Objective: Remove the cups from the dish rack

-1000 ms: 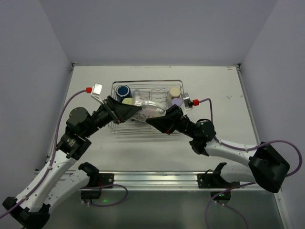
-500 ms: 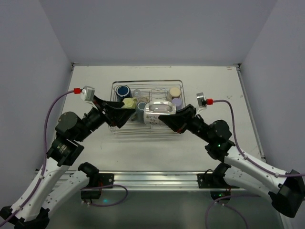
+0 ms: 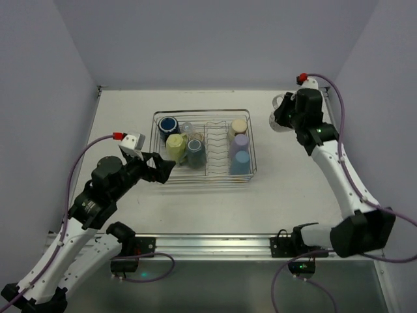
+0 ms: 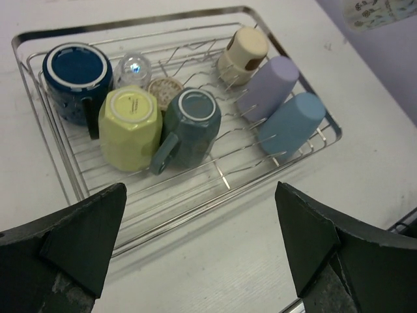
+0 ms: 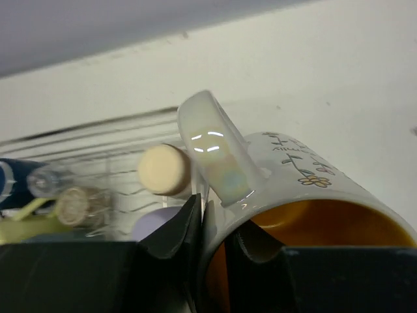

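Observation:
The white mug hangs tipped in my right gripper. My right gripper will tilt downward next and lower toward the bare tabletop beside the rack to release the mug upright.
The silver wire dish rack (image 3: 202, 111) stands mid-table. It holds a dark blue cup (image 3: 168, 124), a clear glass (image 3: 187, 127), a yellow-green cup (image 3: 174, 146), a teal mug (image 3: 195, 150), and cream (image 3: 238, 126), lavender (image 3: 241, 141) and light blue (image 3: 240, 162) cups. A second small clear glass (image 4: 164, 87) lies among them. My right gripper (image 3: 281, 117) is shut on the rim of the white mug with the orange inside (image 5: 306, 189), held above the table right of the rack. My left gripper (image 4: 199, 215) is open and empty at the rack's near-left corner.
The rack's plate-slot wires (image 4: 215, 98) run down its middle. Grey walls close in the table on the left, back and right. A metal rail (image 3: 208, 244) runs along the near edge.
My right gripper has taken the white mug over from the left one and carried it to the far right. My left gripper has drawn back to the rack's near-left corner.

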Motion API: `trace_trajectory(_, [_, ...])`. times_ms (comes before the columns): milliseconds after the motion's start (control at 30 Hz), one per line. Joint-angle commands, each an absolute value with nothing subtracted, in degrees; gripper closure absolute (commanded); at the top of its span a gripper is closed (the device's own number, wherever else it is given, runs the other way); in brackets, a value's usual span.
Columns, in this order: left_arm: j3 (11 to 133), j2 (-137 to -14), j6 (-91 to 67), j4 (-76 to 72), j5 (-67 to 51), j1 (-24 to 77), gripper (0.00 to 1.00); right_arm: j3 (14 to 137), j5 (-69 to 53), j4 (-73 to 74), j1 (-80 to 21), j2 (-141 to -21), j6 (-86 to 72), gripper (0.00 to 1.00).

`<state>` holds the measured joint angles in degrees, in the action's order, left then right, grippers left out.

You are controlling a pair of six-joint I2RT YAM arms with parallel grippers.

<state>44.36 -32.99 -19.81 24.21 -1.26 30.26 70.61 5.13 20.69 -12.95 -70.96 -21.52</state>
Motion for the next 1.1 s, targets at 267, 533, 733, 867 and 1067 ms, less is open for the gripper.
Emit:
trace_trajectory(267, [39.11,-32.34,-14.94,22.15,0.79,30.06,0.00,94.74,7.91,31.64,-8.35,-104.40,-11.60,1.00])
trace_trajectory(533, [39.02,-34.71,-14.76,21.97,0.44,30.06,0.00,99.14,5.63,31.73,-8.09,-115.31,-11.51,1.00])
trace_trajectory(733, [40.08,-39.36,-14.94,22.15,0.53,30.06,0.00,98.53,6.68,31.64,-8.17,-115.23,-11.69,0.73])
trace_trajectory(867, [42.18,-42.36,-16.08,23.03,0.79,30.06,0.00,97.21,7.21,31.64,-8.09,-110.85,-11.86,0.43])
trace_trajectory(1067, [47.88,-49.03,-18.27,23.03,0.88,30.06,0.00,89.84,4.75,28.31,-8.09,-99.95,-14.58,0.13])
